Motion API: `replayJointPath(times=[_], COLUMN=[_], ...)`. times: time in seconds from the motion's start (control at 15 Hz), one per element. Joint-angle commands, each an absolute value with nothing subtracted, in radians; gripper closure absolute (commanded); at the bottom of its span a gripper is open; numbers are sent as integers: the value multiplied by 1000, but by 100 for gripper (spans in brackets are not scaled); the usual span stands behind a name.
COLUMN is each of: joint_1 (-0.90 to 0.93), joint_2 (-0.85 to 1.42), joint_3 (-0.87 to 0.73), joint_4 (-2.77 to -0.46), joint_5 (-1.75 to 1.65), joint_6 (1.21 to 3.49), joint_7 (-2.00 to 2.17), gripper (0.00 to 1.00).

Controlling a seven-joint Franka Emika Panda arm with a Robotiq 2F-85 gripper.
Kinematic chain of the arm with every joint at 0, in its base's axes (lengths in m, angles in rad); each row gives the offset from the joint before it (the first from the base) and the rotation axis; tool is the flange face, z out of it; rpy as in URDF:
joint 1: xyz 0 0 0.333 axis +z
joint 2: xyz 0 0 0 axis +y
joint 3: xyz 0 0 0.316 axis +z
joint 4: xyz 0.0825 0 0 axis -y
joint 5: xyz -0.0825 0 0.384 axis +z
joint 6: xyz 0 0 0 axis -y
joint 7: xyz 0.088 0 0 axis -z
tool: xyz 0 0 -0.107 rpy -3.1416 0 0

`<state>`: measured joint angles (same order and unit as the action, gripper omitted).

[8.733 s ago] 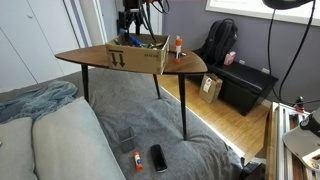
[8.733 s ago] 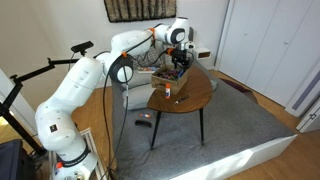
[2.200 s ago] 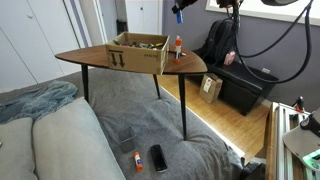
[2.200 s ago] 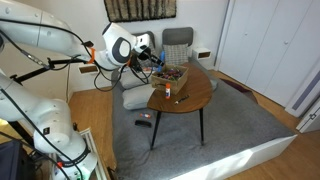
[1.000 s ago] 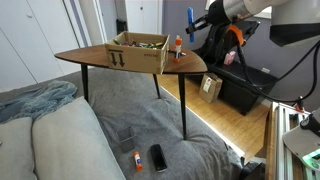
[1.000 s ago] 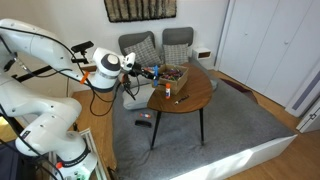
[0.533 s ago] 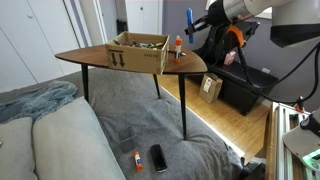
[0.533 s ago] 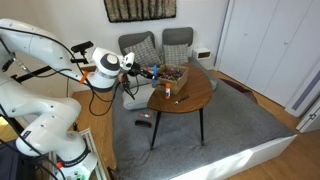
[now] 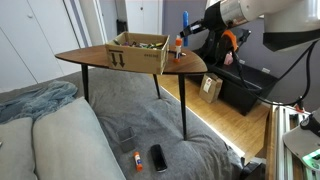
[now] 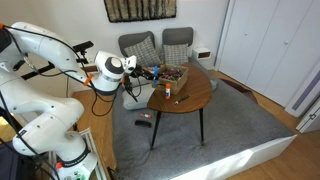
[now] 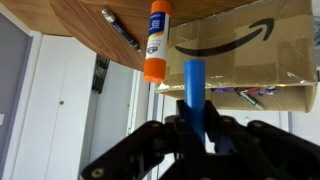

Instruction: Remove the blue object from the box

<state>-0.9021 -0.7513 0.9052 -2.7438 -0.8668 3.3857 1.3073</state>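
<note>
I need to move my gripper outward and down next to release the upright blue object on the bare tabletop (image 11: 184, 9) beside the orange glue stick (image 9: 175, 64), which lies outward of and below my gripper.
The blue object (image 11: 195, 92) is a slim bright blue stick, and my gripper (image 11: 197, 128) is shut on it; the wrist picture stands upside down. In an exterior view the blue object (image 9: 185, 20) stands upright in my gripper (image 9: 189, 30), out in the air beside the table's tip and off the table. The box (image 9: 138, 52) is a brown cardboard carton with black arrows, and it sits on the wooden table (image 9: 95, 58). In the wrist view the box (image 11: 240, 45) lies beyond the stick. In an exterior view my gripper (image 10: 149, 72) hangs beside the box (image 10: 173, 75).
An orange glue stick with a white and blue label stands on the table beside the box, and a dark pen (image 11: 120, 28) lies near it. A black low cabinet (image 9: 245, 88) and a small paper bag (image 9: 211, 88) stand on the floor. A black case (image 9: 159, 157) lies on the grey cover.
My gripper, with the blue object in it, has shifted slightly towards the table over the last second. It was inside the box several seconds ago.
</note>
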Motion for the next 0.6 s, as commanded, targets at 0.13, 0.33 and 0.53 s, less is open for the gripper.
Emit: replayJointPath(times=[0.13, 0.33, 0.53], joint_1=[-1154, -1254, -1311], joint_2=[-907, -983, -1046], joint_3=[1137, 1250, 1344], joint_4=[-2743, -2742, -2742], joint_5=[-742, -646, -558], joint_6=[3576, 3646, 3682], joint_7=[1407, 1415, 1437], gripper=[95, 95, 95])
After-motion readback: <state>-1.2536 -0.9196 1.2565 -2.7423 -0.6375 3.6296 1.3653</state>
